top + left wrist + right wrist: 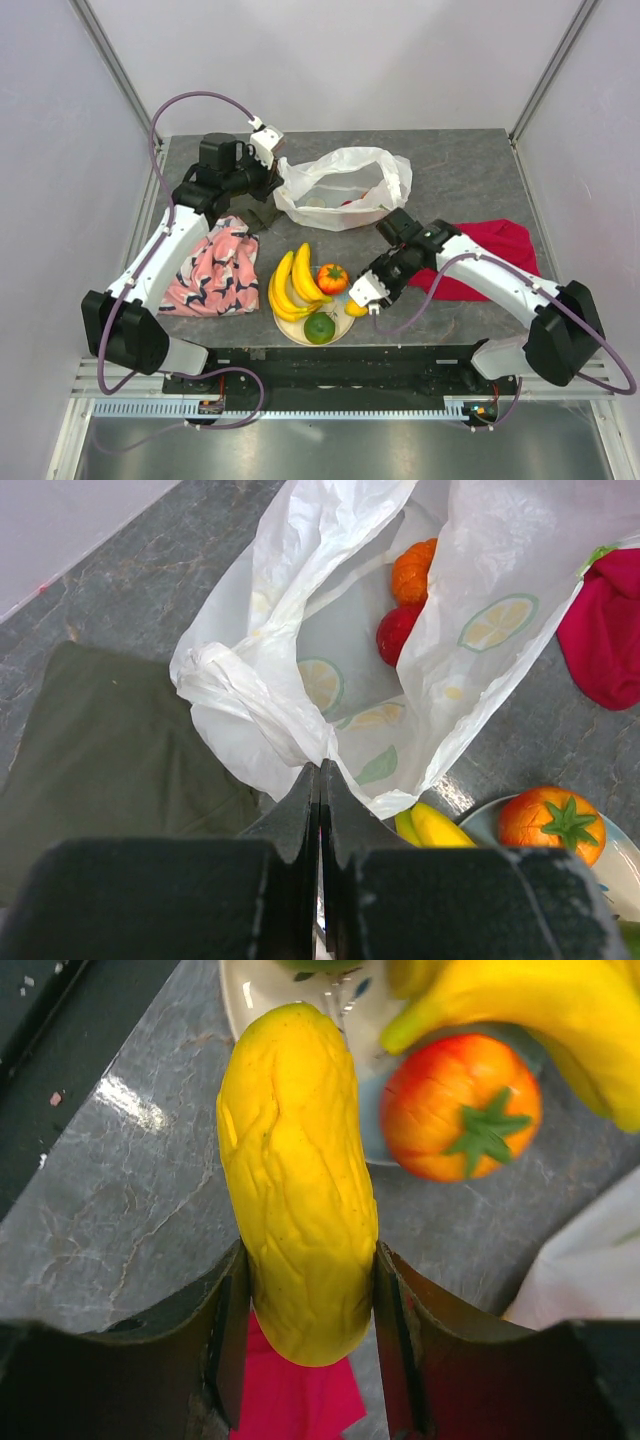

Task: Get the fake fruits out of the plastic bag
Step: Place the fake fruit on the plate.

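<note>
The yellow fruit will go down next, lowered by my right gripper, to where a bare part [340, 305] [364, 1036] shows between the green round fruit and the orange one with the stalk.
The white plastic bag [345, 188] lies open at the back of the table. My left gripper [320, 770] is shut on a pinch of its left edge [300, 735]. Inside the bag rest an orange ribbed fruit [415, 570] and a red one [398, 633]. My right gripper [310, 1256] is shut on a small yellow fruit [298, 1180], held just over the table by the right rim of the plate [288, 332]. On the plate lie yellow bananas [290, 285], an orange fruit with a green stalk [332, 278] and a green round fruit [320, 328].
A pink patterned cloth [215, 265] lies at the left under my left arm. A dark green cloth [110, 750] sits beside the bag. A red cloth [490, 255] lies at the right, partly under my right arm. Metal frame posts stand at the back corners.
</note>
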You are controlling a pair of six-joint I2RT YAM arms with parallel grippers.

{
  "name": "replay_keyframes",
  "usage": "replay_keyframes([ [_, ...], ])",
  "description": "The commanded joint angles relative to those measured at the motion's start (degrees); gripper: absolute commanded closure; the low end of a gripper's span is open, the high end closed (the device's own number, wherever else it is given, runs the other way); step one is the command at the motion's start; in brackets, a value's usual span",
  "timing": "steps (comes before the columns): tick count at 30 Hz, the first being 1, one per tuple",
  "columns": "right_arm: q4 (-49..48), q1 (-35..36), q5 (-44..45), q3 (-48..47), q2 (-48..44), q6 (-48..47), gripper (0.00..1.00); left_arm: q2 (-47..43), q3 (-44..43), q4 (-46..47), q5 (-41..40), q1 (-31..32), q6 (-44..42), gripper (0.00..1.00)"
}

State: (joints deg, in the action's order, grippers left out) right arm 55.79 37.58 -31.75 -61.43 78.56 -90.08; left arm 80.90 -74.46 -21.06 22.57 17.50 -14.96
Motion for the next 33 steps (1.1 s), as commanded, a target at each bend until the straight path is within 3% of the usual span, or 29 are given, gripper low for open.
replay_keyframes([
  [1, -8.5, 4.9, 3.8, 5.3, 1.1, -10.4, 0.6, -3.5, 0.4, 1.3, -0.7, 0.2, 0.0, 0.98],
  [7, -13.2, 9.7, 7.0, 4.1, 7.8, -4.3, 0.61, -5.2, 1.9, 1.4, -0.2, 0.1, 0.1, 0.99],
  [23, -14.7, 12.2, 5.6, -2.5, 16.9, 9.7, 0.59, -8.3, 6.4, 1.3, 0.6, 0.2, -0.3, 0.98],
  [26, -13.2, 12.3, 5.6, -2.4, 16.9, 8.9, 0.47, -7.7, 6.3, 1.4, 1.3, 0.2, -0.2, 0.99],
  [27, -12.7, 12.3, 5.6, -2.2, 16.6, 8.7, 0.35, -7.3, 6.1, 1.5, 1.5, 0.1, -0.1, 0.98],
  [28, -11.9, 12.3, 5.5, -2.2, 16.4, 8.6, 0.29, -7.1, 6.0, 1.6, 1.7, 0.1, -0.2, 0.98],
  [29, -11.2, 12.3, 5.5, -2.2, 16.2, 8.3, 0.02, -6.6, 5.6, 1.6, 1.8, 0.2, -0.2, 0.98],
  [33, -8.1, 11.7, 6.8, -2.8, 13.5, 8.3, 0.02, -5.1, 4.3, 1.7, 2.4, 0.2, 0.2, 0.98],
])
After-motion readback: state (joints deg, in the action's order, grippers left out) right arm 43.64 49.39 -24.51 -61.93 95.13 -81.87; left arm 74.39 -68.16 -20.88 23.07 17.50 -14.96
